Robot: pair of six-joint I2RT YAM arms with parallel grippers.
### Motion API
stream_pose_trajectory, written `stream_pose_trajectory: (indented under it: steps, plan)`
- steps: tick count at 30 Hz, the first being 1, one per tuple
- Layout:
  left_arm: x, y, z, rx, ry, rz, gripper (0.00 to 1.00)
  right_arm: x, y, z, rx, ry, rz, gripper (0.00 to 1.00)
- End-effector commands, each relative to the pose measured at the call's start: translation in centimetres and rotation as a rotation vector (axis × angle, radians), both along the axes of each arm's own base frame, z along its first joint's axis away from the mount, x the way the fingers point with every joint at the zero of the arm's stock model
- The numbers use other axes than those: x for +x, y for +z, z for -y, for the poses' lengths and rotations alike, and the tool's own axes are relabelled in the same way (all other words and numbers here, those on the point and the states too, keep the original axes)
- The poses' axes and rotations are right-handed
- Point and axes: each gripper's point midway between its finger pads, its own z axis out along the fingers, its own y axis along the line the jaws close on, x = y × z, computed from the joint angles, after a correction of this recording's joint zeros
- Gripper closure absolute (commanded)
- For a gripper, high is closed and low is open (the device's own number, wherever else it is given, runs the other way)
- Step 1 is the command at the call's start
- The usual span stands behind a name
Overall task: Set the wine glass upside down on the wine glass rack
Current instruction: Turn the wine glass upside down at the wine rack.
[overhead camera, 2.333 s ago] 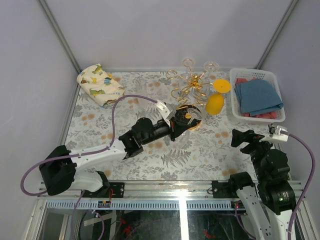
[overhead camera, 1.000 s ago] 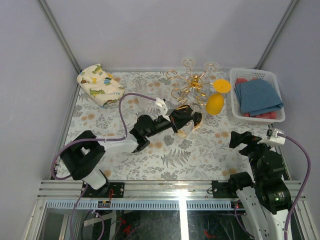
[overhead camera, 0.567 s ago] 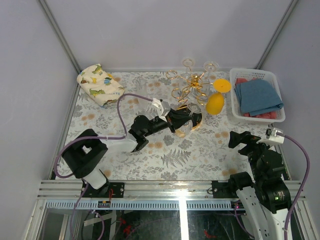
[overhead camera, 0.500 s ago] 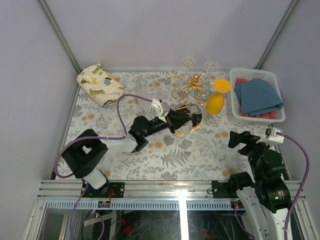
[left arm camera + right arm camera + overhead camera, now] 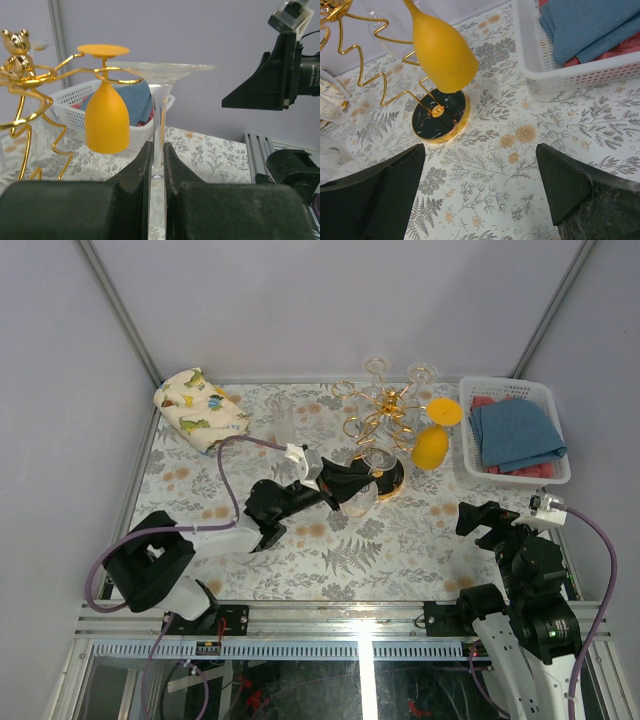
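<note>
The glass will move outward next, to the right in the top view, with my left gripper. My left gripper will then lower the glass's wide foot onto the rack's empty gold loop (image 5: 403, 437) (image 5: 124, 76) and let go.
A clear wine glass (image 5: 159, 100) is held upside down, foot on top, with my left gripper (image 5: 157, 150) shut on its stem. In the top view this gripper (image 5: 345, 485) holds the glass (image 5: 360, 498) just left of the rack's black, gold-rimmed base (image 5: 392, 480). The gold wine glass rack (image 5: 380, 415) stands at the back middle; a yellow glass (image 5: 430, 445) hangs upside down from one arm and two clear glasses (image 5: 377, 367) hang at its far side. My right gripper (image 5: 480, 190) is open over bare cloth, near the base (image 5: 440, 117).
A white basket (image 5: 512, 390) with blue and red cloths sits at the back right. A folded dinosaur-print cloth (image 5: 200, 408) lies at the back left. In my left wrist view, the yellow glass (image 5: 106, 120) and gold rack arms (image 5: 30, 75) are left of the held glass.
My left arm has drawn back to the left, carrying the clear glass a little away from the rack. The right arm has hardly moved.
</note>
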Motion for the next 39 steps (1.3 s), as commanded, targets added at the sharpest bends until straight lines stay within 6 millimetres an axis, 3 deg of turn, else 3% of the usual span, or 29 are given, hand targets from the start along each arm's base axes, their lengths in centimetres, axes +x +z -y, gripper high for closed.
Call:
stream_pose_trajectory:
  steps: [1, 8, 21, 39]
  plan:
    - [-0.1, 4.7, -1.1, -0.101, 0.042, 0.119, 1.00, 0.5, 1.0, -0.5, -0.002, 0.027, 0.037, 0.01]
    - [2.4, 4.5, 0.9, -0.069, 0.055, 0.104, 1.00, 0.4, 1.1, -0.5, 0.001, 0.026, 0.041, 0.01]
    - [6.1, 4.0, 2.0, -0.148, 0.084, 0.018, 1.00, 0.3, 1.2, -0.5, 0.003, 0.028, 0.048, 0.01]
    - [8.5, 3.6, 3.7, -0.143, 0.075, 0.000, 1.00, 0.3, 1.1, -0.6, 0.002, 0.036, 0.046, 0.01]
